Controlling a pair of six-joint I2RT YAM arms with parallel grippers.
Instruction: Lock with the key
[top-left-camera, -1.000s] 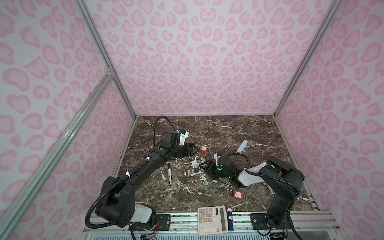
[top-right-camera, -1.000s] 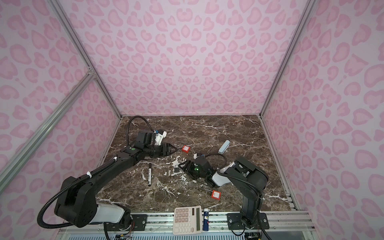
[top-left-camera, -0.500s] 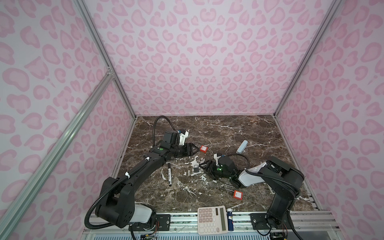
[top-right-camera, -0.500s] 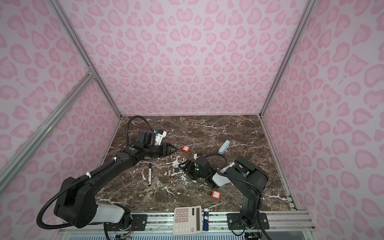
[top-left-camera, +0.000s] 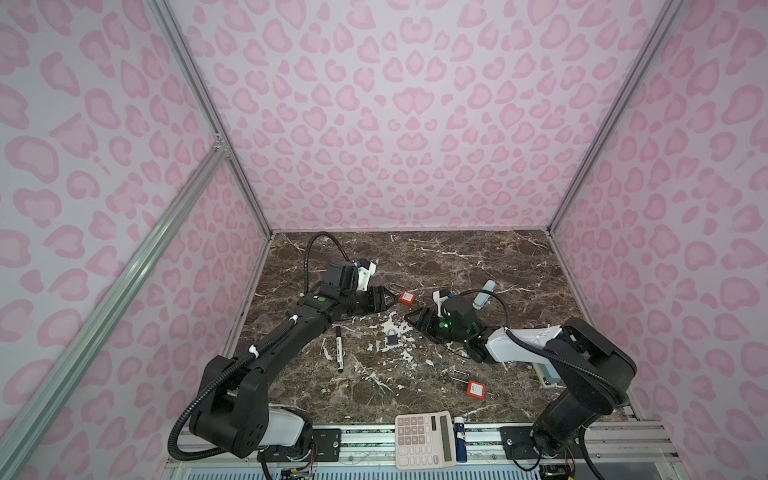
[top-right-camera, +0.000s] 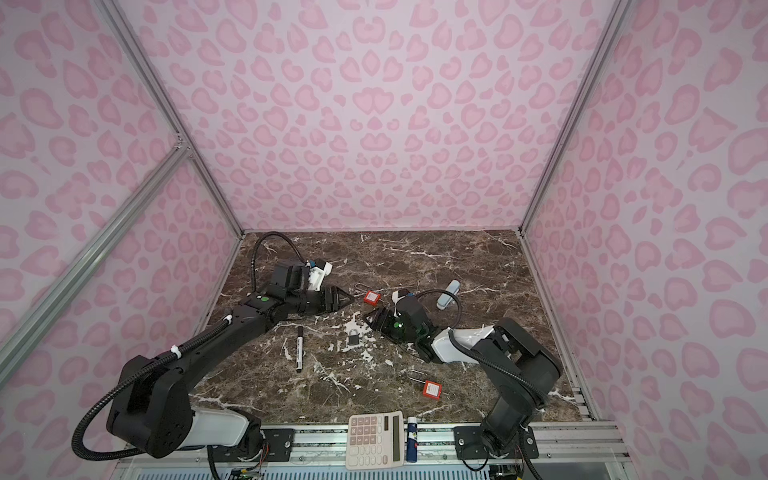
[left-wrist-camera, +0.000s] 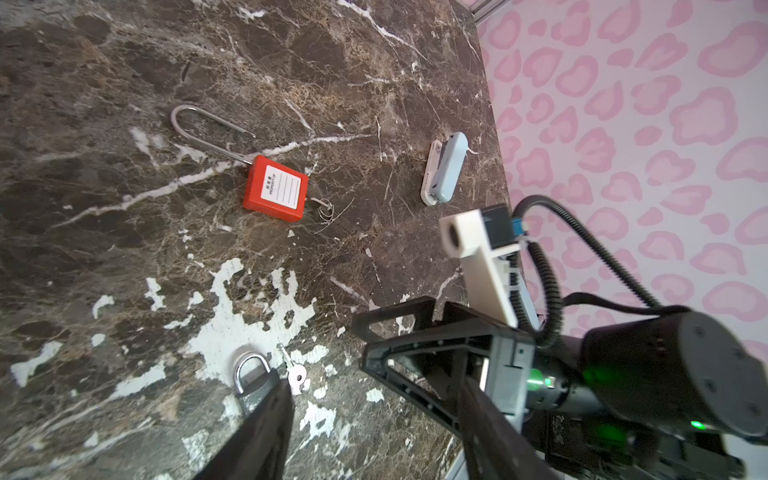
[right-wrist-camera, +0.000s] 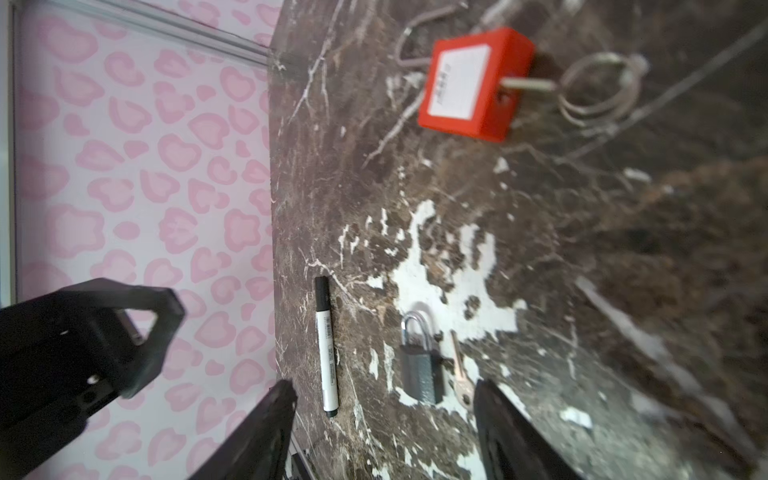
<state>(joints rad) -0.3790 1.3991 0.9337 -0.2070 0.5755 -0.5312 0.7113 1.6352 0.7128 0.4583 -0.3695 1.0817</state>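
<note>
My right gripper is to turn and go down and outward next, until its fingers are on both sides of the further red padlock's body (top-left-camera: 407, 298) (right-wrist-camera: 470, 84), because that padlock's shackle is open with a key in place.
A small grey padlock (top-left-camera: 391, 337) (top-right-camera: 353, 337) lies mid-table on the marble, its shackle down in the body. A loose silver key (right-wrist-camera: 459, 374) (left-wrist-camera: 296, 372) lies on the table just beside it. A red padlock (top-left-camera: 408, 298) (left-wrist-camera: 276, 188) with a long open shackle lies further back, a key with a ring (left-wrist-camera: 322, 205) stuck in its base. My left gripper (top-left-camera: 390, 297) (left-wrist-camera: 374, 415) hovers open by the red padlock, holding nothing. The right gripper (top-left-camera: 409, 322) (right-wrist-camera: 386, 415) is open and empty, low over the table just right of the grey padlock.
A black-capped marker (top-left-camera: 339, 349) lies left of the grey padlock. A second red padlock (top-left-camera: 476, 389) lies front right and a pale blue stapler (top-left-camera: 484, 293) sits back right. A calculator (top-left-camera: 424, 440) and a small tube (top-left-camera: 459, 440) rest on the front rail. Pink walls enclose three sides.
</note>
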